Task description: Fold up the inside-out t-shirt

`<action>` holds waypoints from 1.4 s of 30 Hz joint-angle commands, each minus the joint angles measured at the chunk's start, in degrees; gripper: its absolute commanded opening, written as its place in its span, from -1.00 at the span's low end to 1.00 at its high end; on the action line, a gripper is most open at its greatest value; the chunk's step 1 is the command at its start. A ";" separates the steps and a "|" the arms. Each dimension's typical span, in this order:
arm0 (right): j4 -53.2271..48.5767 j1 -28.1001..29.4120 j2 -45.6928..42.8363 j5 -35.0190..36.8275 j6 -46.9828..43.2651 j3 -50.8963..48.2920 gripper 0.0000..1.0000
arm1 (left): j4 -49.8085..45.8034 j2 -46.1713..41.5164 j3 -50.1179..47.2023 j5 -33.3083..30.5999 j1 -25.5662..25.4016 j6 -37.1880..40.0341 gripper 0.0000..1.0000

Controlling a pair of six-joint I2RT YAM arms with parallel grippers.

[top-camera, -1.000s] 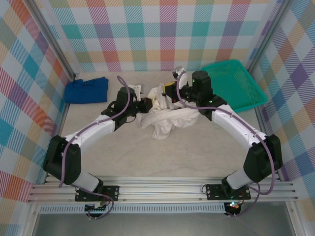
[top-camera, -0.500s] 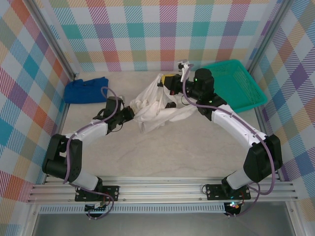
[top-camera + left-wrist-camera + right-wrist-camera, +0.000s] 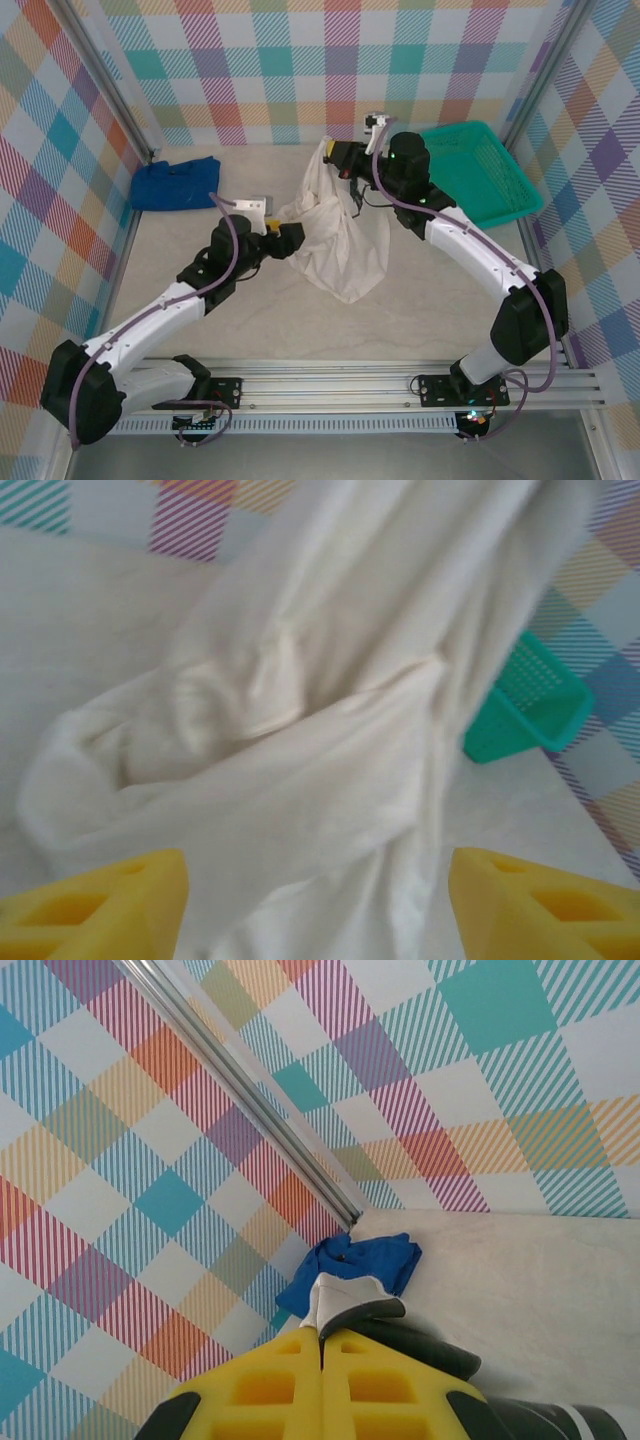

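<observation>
My right gripper should lower the fold back over the t-shirt's lower part [image 3: 348, 243] next and let go, because that part is lying on the tabletop below and back from my right gripper.
The inside-out t-shirt [image 3: 340, 250] is off-white and hangs as a long crumpled drape, its lower part resting on the table. My right gripper [image 3: 335, 155] holds its top edge raised near the back wall. In the right wrist view the yellow fingers [image 3: 270, 1390] are pressed together, and my right gripper [image 3: 322, 1328] pinches a small fold of the t-shirt [image 3: 345, 1295] at its tips. My left gripper [image 3: 290, 236] sits at the shirt's left side, open. In the left wrist view its fingertips [image 3: 100, 905] stand wide apart, with the t-shirt [image 3: 330, 780] just ahead of them, not gripped.
A blue cloth [image 3: 175, 183] lies at the back left corner, also seen as the blue cloth [image 3: 385, 1260] in the right wrist view. A green basket [image 3: 480, 175] stands at the back right, its corner [image 3: 525, 710] behind the shirt. Checked walls enclose the table.
My left gripper has let go of the shirt and opened, and its arm has drawn back. The right gripper has lifted the shirt higher, so it now hangs longer.
</observation>
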 commanded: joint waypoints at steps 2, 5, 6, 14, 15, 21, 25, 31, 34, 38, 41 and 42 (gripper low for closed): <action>-5.13 0.35 -1.78 -0.94 -3.36 4.51 -1.00 | 2.43 6.24 3.42 4.11 -0.48 5.11 0.40; -7.25 0.35 -3.52 -2.16 -5.16 4.89 -1.00 | 1.44 12.44 7.56 3.26 -0.56 7.00 0.37; -7.62 0.32 -3.96 -2.39 -5.50 5.15 -1.00 | 1.48 14.30 8.55 2.54 -0.58 7.22 0.34; -9.60 -4.59 -6.67 -5.45 -5.50 10.11 -1.00 | 5.52 20.69 7.64 -0.54 -0.43 8.08 -0.92; -9.49 -5.12 -6.76 -6.49 -5.05 11.04 -1.00 | 5.74 20.42 6.80 -1.40 -0.21 8.34 -1.00; -12.91 -7.22 -9.24 -8.32 -8.19 14.23 -1.00 | 7.64 12.63 -0.01 -5.67 3.29 7.23 -1.00; -18.27 -8.91 -10.89 -8.10 -13.67 14.18 -1.00 | 7.76 4.50 -2.66 -7.51 5.60 5.76 -1.00; -24.77 -9.59 -8.48 -15.18 -19.03 14.54 -1.00 | 7.70 -4.28 -2.69 -6.13 6.02 5.29 -1.00; -28.12 -9.58 -9.75 -17.53 -18.36 9.37 -1.00 | 6.42 -7.10 -5.30 -1.18 5.88 3.31 -1.00; -35.18 -9.43 -18.34 -11.09 -12.99 -9.83 -1.00 | 4.77 -11.85 -14.44 9.42 2.03 2.10 -1.00; -41.31 -8.84 -26.55 -2.62 -8.00 -27.01 -0.92 | 1.13 -14.78 -20.64 12.21 -2.63 2.32 -1.00; -41.91 -8.79 -29.14 -1.50 -5.94 -32.66 -0.85 | 0.09 -15.50 -22.39 12.85 -3.64 2.01 -1.00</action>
